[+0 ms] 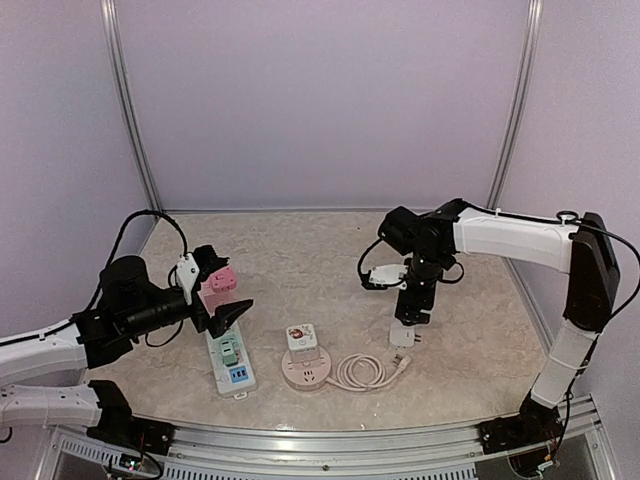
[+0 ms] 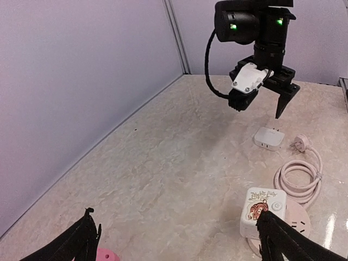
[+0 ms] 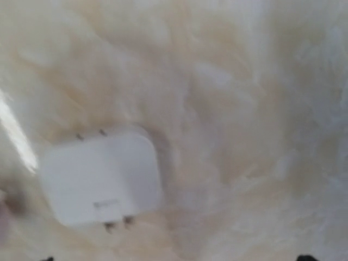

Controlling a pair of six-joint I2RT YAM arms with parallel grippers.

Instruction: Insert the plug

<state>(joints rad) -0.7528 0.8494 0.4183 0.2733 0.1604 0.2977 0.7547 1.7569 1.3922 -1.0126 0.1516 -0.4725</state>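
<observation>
The robot's right gripper will next move down with its fingers open, to the left in the wrist view, around the prong-free sides of the adapter.
A white plug adapter lies flat on the marble table, blurred in the right wrist view, prongs showing at its edges. My right gripper hovers just above it, open and empty; only its fingertips show at the bottom edge. A white power strip lies at the left with a pink plug at its far end. My left gripper is open and empty above that end, its fingers wide apart.
A round pink socket hub carries a white cube with a tiger picture. Its coiled pink cable ends in a plug beside the adapter. Purple walls enclose the table.
</observation>
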